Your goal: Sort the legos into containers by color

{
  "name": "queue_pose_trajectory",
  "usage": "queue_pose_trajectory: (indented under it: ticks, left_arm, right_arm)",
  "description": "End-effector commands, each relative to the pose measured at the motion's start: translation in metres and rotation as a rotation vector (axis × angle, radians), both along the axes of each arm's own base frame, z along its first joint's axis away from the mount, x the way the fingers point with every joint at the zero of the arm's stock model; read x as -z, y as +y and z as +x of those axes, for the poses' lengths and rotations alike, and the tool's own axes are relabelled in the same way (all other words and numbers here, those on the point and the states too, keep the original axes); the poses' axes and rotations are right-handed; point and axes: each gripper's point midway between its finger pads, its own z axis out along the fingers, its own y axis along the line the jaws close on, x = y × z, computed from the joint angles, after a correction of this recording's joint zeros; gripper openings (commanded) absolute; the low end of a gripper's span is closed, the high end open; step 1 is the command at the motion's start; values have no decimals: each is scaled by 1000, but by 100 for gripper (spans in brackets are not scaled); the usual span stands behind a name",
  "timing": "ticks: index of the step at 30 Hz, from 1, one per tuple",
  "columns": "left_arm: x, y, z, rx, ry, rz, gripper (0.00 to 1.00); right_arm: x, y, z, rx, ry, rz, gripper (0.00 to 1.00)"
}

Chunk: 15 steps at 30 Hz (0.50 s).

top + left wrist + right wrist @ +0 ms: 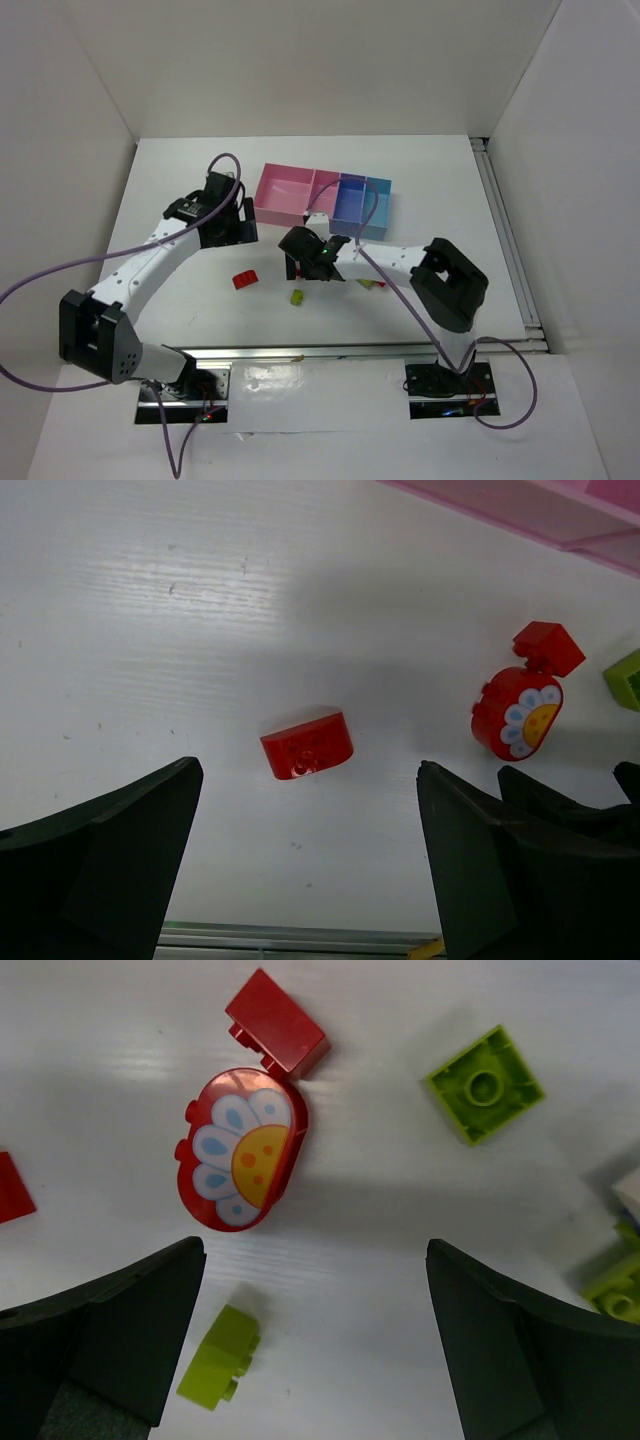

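I will move my right gripper down next and slide it across onto the red-and-white flower brick [243, 1148]. The brick is below the fingers and to their left in the wrist view.
My left gripper [238, 228] is open and empty above the table, left of the bins; in its wrist view [310, 880] a red rounded brick [307, 745] lies ahead of the jaws. That brick also shows from above [244, 279]. My right gripper [300, 262] is open and empty. In its wrist view [315, 1350] it hovers over a red-and-white flower brick [243, 1148], a red brick [277, 1024], a flat yellow-green brick [485, 1083] and a small yellow-green brick [220, 1357] close to its left finger. The bins [320, 200] stand behind.
More yellow-green pieces [372, 284] lie under the right forearm, seen at the right edge of the right wrist view [620, 1290]. A metal rail [300, 352] runs along the near table edge. White walls enclose the table on three sides.
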Motion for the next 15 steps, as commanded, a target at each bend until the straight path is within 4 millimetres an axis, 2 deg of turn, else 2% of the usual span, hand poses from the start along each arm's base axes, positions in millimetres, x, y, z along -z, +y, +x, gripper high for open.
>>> queue_pose_trajectory:
  ticks: [1, 2, 3, 6, 8, 9, 10, 11, 13, 15]
  left_arm:
    - [25, -1, -3, 15, 108, -37, 99]
    - [28, 6, -1, -10, 123, -53, 99]
    - [27, 6, 3, -26, 114, -85, 99]
    - [32, 10, 6, -53, 122, -161, 99]
    - [36, 10, 3, -53, 138, -178, 99]
    - [39, 14, 4, -66, 149, -176, 98]
    - [42, 16, 5, -76, 157, -175, 98]
    - [46, 15, 2, -73, 171, -180, 98]
    - [51, 13, -3, -76, 190, -195, 98]
    - [59, 9, -11, -97, 225, -225, 98]
  right_arm:
    - [-16, 36, 26, -31, -43, 113, 99]
    - [-13, 38, 28, -31, -39, 108, 99]
    - [-3, 40, 32, -27, -25, 104, 99]
    - [7, 44, 41, -25, -23, 93, 99]
    - [8, 47, 47, -21, -17, 96, 98]
    - [17, 46, 46, -20, -5, 80, 96]
    - [14, 48, 48, -28, -12, 82, 94]
    - [21, 49, 46, -33, 4, 76, 93]
    - [23, 47, 50, -35, 9, 74, 86]
    - [19, 52, 54, -35, 4, 80, 71]
